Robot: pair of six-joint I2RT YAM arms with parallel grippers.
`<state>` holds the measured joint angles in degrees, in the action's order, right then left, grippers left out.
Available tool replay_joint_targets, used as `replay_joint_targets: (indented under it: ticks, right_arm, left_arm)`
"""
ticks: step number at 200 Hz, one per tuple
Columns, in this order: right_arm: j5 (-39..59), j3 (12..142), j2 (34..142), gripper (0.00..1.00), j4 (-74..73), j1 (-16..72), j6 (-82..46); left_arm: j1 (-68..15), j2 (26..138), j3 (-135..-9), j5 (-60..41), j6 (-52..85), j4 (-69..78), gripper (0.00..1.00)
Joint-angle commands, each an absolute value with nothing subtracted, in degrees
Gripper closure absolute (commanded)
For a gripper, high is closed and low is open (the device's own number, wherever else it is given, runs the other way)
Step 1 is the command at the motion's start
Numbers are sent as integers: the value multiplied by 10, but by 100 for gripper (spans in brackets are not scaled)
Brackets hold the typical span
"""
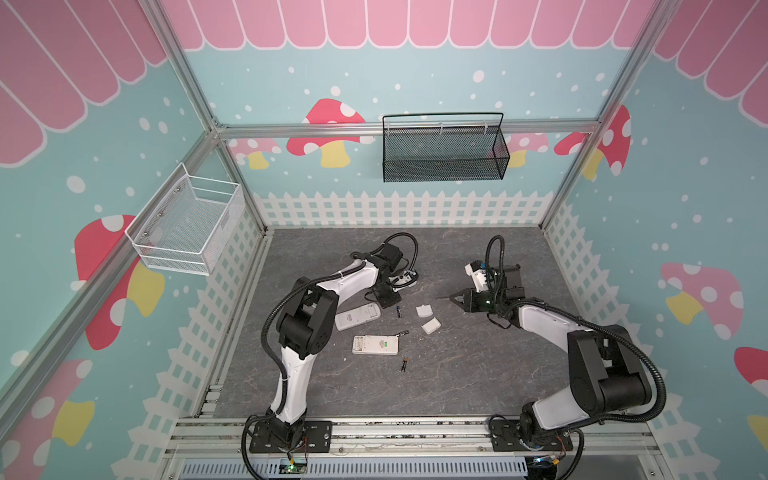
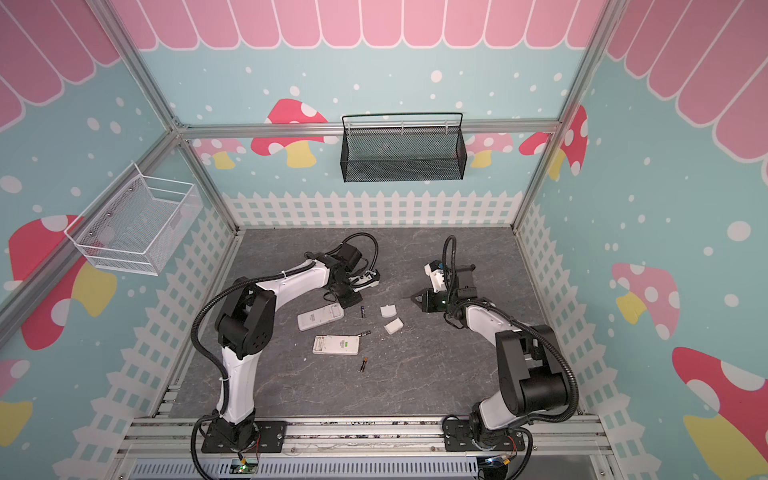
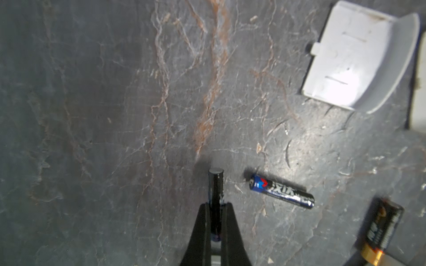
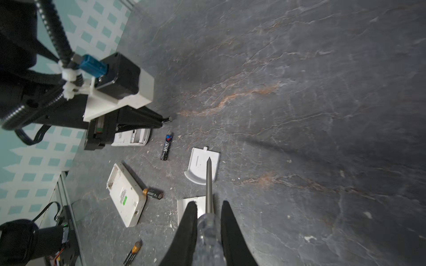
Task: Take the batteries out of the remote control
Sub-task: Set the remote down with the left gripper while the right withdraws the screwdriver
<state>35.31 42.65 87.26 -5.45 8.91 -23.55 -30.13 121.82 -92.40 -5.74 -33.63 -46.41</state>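
Observation:
The robot will next bring its right gripper down toward the bare tabletop beside the white covers to let go of the clear-handled screwdriver [image 4: 209, 179], as that open patch is below the gripper.
My left gripper [image 3: 216, 205] is shut on a black battery [image 3: 216, 184] that sticks out past the fingertips, low over the slate table. In a top view this gripper [image 1: 390, 302] sits just behind the far white remote control [image 1: 357, 316]. A blue-marked battery [image 3: 281, 191] lies loose beside it. The near remote control [image 1: 375, 345] lies back up, with a gold-ended battery [image 1: 402, 333] at its end. Another gold-ended battery [image 1: 403, 364] lies nearer the front. My right gripper [image 4: 208, 205] is shut on the clear-handled screwdriver [image 4: 209, 179], held above the table.
Two small white covers [image 1: 424, 311] [image 1: 431, 326] lie between the arms, right of the remotes. A white wire basket [image 1: 187, 220] hangs on the left wall and a black mesh basket [image 1: 444, 153] on the back wall.

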Motion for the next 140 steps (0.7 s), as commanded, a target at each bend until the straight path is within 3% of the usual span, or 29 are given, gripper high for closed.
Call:
replay_joint_targets:
  ticks: [1,40,91,140]
  right_arm:
    - [327,401,879,100,-151,79,-287]
    - [319,382,915,97,-224,77,-322]
    - [309,353,932,91,-248,72,-314]
    - [299,327,920,73,-252,63,-303]
  left_arm:
    - [-307,1219,-904,-48,-340,-464,97]
    - [-312,1199,-879,-34,-341,-448,85]
    - [-312,1150,-863,-12,-334,-433,63]
    - [-294,1067,-849,5,-315,-398,50]
